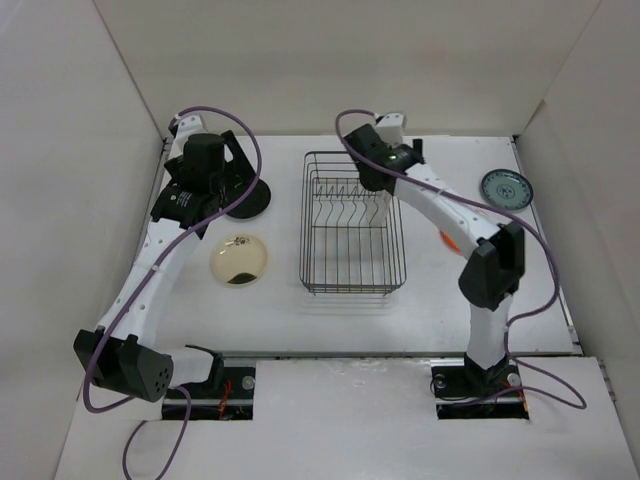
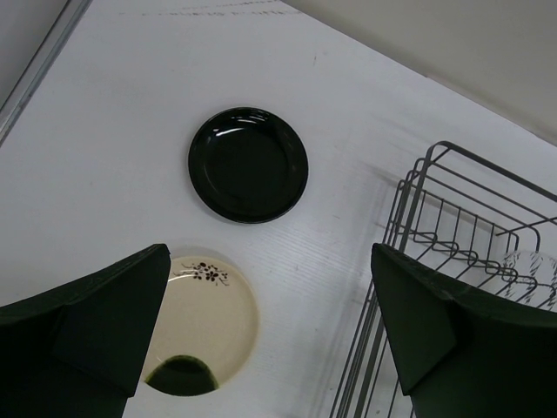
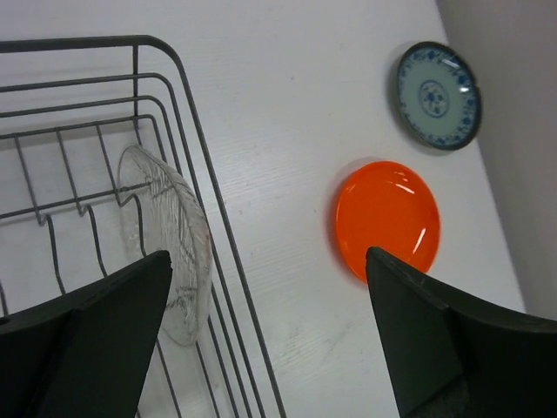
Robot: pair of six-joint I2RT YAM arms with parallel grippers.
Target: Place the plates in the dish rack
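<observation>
The teal plate's rim [image 1: 527,202] [image 3: 467,136] on the side nearer my base is below my right gripper, to the right in the top view. I will next move that gripper across and down onto it.
The dish rack [image 1: 352,222] stands mid-table. A clear glass plate [image 3: 165,239] stands upright between its prongs at the right end. My right gripper [image 3: 265,331] is open and empty above the rack's right rim; it hangs over the rack's far end in the top view [image 1: 372,165]. The orange plate [image 3: 387,218] and the teal patterned plate [image 3: 435,96] lie flat right of the rack. My left gripper [image 2: 270,331] is open and empty, above the table left of the rack. The black plate [image 2: 248,164] and the cream plate [image 2: 204,322] lie flat below it.
White walls close in the table on the left, back and right. The teal plate [image 1: 506,188] lies close to the right wall. My right arm hides most of the orange plate [image 1: 449,240] in the top view. The rack's wires [image 2: 452,235] show at the right of the left wrist view.
</observation>
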